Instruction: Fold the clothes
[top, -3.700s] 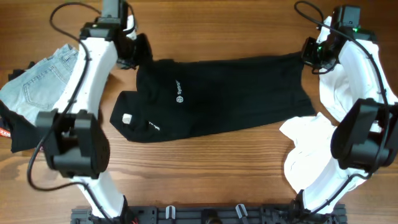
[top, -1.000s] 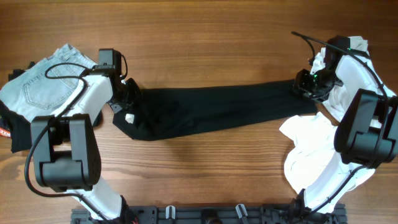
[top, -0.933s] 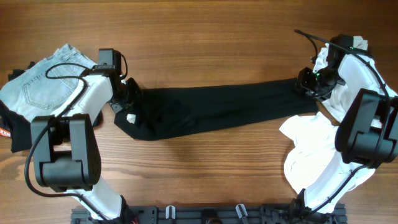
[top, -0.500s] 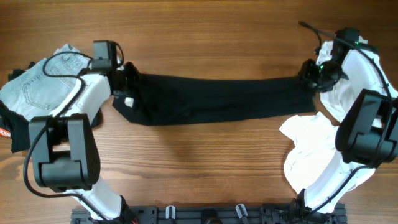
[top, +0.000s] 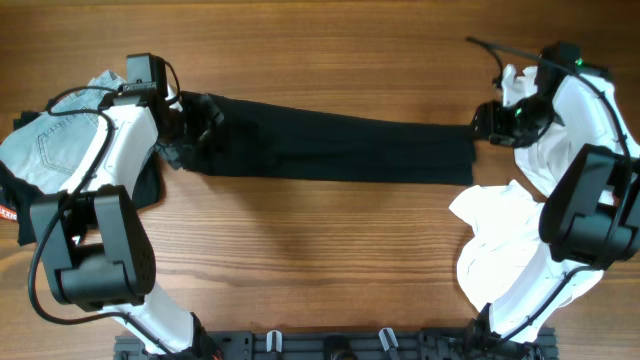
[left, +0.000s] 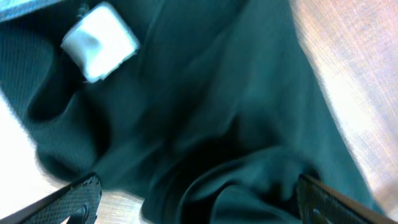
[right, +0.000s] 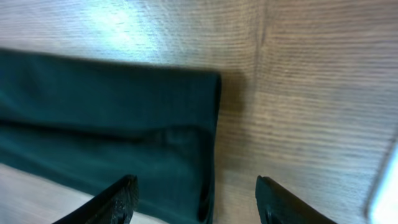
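Observation:
My right gripper should next move down and back onto the middle of the folded garment's end edge (top: 471, 156) (right: 207, 153).
A black garment (top: 330, 150) lies folded lengthwise into a long strip across the table. My left gripper (top: 200, 122) is over its bunched left end, open. In the left wrist view the fingers (left: 74, 198) stand wide apart above rumpled dark fabric (left: 205, 112) that carries a white tag (left: 99, 40). My right gripper (top: 482, 120) sits at the strip's right end, also open. In the right wrist view the garment's flat end edge (right: 211, 124) lies on the wood between the two fingertips (right: 118, 198), not pinched.
Light blue jeans (top: 55, 135) lie at the far left beside a dark item (top: 30, 215). A pile of white clothes (top: 500, 235) sits at the right under my right arm. Bare wood (top: 320, 260) stretches in front of the strip.
The black strip was dragged toward the far side and stretched straight. Both arms first came toward me, then the left one moved away from me with it, and both grippers opened and let go of its ends.

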